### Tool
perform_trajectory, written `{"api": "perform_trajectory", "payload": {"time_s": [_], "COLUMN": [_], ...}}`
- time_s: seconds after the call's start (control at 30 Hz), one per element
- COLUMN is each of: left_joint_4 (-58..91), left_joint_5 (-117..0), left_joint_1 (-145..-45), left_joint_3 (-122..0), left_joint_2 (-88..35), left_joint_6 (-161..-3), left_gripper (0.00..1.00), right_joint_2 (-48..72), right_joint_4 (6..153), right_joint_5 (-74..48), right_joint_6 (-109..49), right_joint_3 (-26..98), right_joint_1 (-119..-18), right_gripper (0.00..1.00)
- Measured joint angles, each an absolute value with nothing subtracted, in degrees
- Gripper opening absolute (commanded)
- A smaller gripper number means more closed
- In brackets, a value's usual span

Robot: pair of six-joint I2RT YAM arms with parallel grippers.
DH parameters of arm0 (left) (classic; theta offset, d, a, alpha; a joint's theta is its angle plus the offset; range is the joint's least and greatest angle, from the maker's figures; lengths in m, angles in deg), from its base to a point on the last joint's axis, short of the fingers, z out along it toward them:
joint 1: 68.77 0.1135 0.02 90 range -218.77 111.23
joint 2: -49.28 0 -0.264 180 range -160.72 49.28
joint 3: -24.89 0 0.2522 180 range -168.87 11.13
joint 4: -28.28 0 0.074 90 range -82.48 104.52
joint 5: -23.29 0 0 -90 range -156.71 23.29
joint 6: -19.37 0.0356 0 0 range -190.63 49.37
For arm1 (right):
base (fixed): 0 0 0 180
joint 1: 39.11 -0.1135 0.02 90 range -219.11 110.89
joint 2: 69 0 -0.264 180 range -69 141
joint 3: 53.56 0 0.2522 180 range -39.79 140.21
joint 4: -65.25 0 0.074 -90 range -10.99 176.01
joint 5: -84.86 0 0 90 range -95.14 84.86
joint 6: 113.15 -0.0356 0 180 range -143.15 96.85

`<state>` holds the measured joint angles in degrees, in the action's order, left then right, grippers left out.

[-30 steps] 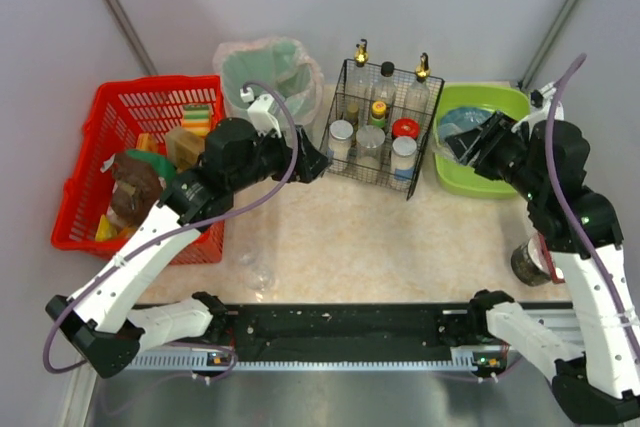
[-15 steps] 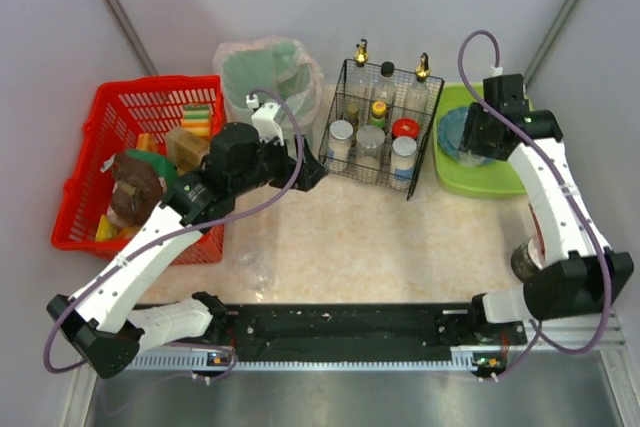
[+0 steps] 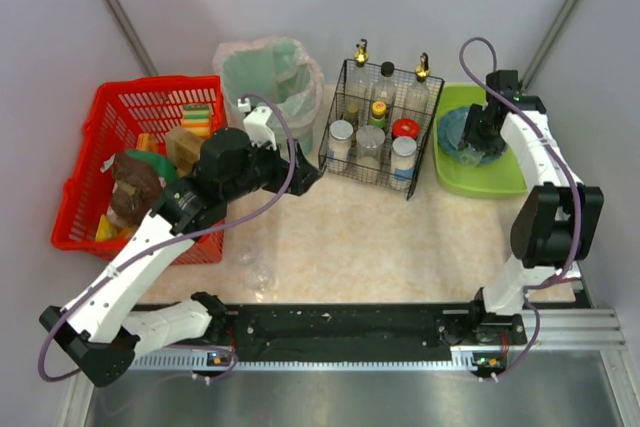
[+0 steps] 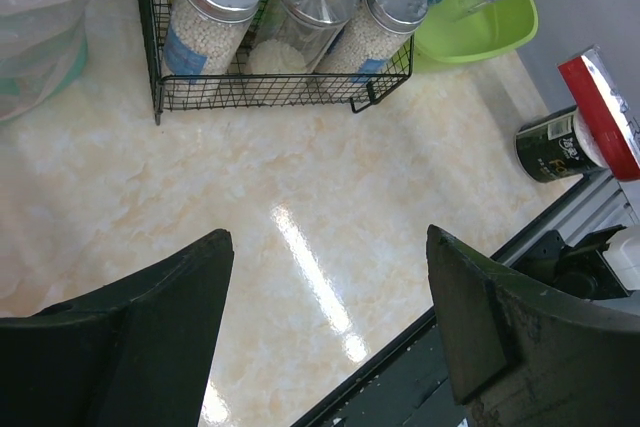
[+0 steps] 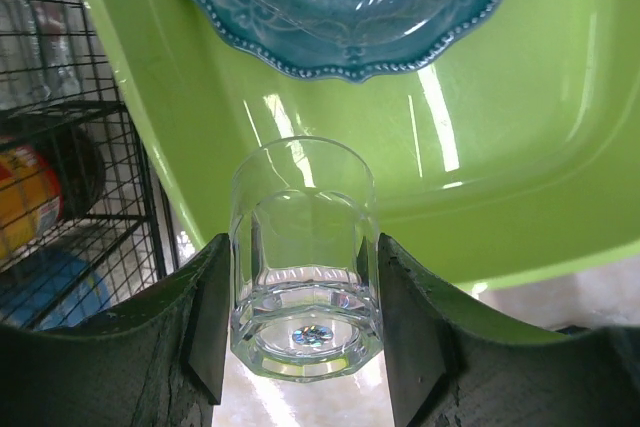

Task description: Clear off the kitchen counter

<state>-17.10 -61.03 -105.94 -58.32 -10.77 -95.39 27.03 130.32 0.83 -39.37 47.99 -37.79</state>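
Clear items still stand uncleared, so my left gripper moves back, left in the top view, and down onto the one nearer the red basket next.
The kitchen counter (image 3: 380, 237) is a beige marbled top, also seen in the left wrist view (image 4: 300, 167). My right gripper (image 3: 482, 137) is shut on a clear glass tumbler (image 5: 305, 257), one finger pressed on each side of it. It hangs above the near left rim of a green basin (image 5: 520, 197) that holds a blue plate (image 5: 350, 7). My left gripper (image 4: 330, 247) stands open and empty over bare counter. In the top view it (image 3: 308, 175) sits just left of the wire rack.
A wire rack (image 3: 378, 137) of jars and bottles stands at the back centre, a bagged bin (image 3: 262, 72) to its left, and a full red basket (image 3: 90, 177) at far left. A small clear item (image 3: 258, 272) lies near the black rail (image 3: 340, 332). A dark can (image 4: 550, 147) stands at the right.
The right arm has changed posture, its elbow swinging back and inward, while its gripper stays over the green basin with the glass. The left gripper has shifted slightly.
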Motion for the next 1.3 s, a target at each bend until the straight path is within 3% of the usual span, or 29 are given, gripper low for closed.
{"api": "perform_trajectory", "payload": {"time_s": [0.27,0.73,0.83,0.9,0.97,1.17,1.3], "left_joint_4": [-17.21,-17.23,-17.23,-17.25,-17.30,-18.78,-19.79], "left_joint_5": [-62.00,-62.70,-62.74,-62.87,-63.09,-63.44,-64.27], "left_joint_1": [-105.67,-105.35,-105.28,-105.22,-105.17,-104.87,-104.73], "left_joint_3": [-57.86,-57.64,-57.64,-57.64,-57.64,-57.62,-57.58], "left_joint_2": [-8.57,-7.89,-7.89,-7.89,-7.89,-7.89,-7.82], "left_joint_6": [-95.06,-95.10,-95.10,-95.10,-95.10,-95.08,-94.97], "left_gripper": [0.82,0.82,0.82,0.82,0.82,0.82,0.82], "right_joint_2": [36.43,42.20,43.38,43.47,43.47,43.34,41.46], "right_joint_4": [128.00,126.47,126.21,125.90,125.79,124.81,124.81], "right_joint_5": [-3.49,-5.85,-5.77,-5.66,-5.61,-4.59,-3.58], "right_joint_6": [-39.05,-38.83,-39.07,-39.22,-39.20,-39.37,-39.42], "right_joint_3": [48.10,48.08,48.08,48.10,48.10,47.95,47.93], "right_joint_1": [-37.16,-37.16,-37.16,-37.16,-37.13,-37.11,-37.11], "right_gripper": [0.00,0.00,0.22,0.45,0.62,0.81,0.83]}}
